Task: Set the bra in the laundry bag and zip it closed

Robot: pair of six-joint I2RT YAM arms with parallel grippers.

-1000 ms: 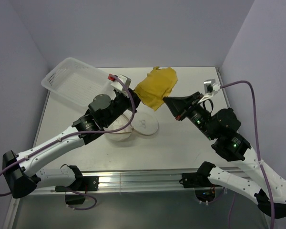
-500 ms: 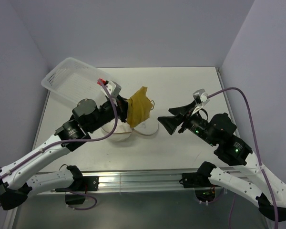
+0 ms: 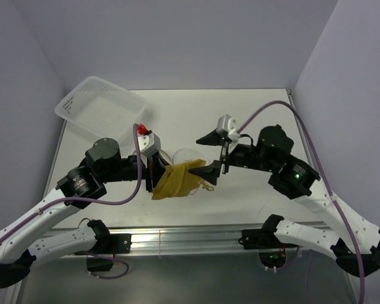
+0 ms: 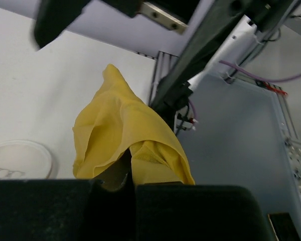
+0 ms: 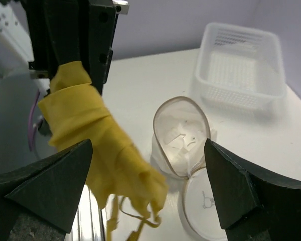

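Note:
The right gripper moves back and to the left in the top view next, onto the bra's loose end (image 5: 149,190), hanging beside the gripper's fingers.
The yellow bra (image 3: 177,179) hangs bunched from my left gripper (image 3: 153,175), which is shut on its upper edge just in front of the laundry bag (image 3: 185,153). In the left wrist view the bra (image 4: 125,135) drapes away from the left gripper (image 4: 128,187). My right gripper (image 3: 209,154) stands wide open right of the bag, touching nothing. Between the right gripper's (image 5: 148,186) fingers I see the open mesh bag (image 5: 180,130), its flap lid (image 5: 208,201) flat on the table beside it, and the bra's (image 5: 95,140) straps dangling at the left.
A white perforated plastic basket (image 3: 101,111) sits tilted at the back left corner, also seen in the right wrist view as the basket (image 5: 241,65). The table's near edge and metal rail (image 3: 190,237) run in front of the hanging bra. Walls close in the back and right.
The right gripper went from shut by the bra to wide open and swung left toward the bag. The left gripper carried the bra from the back of the table toward the near edge.

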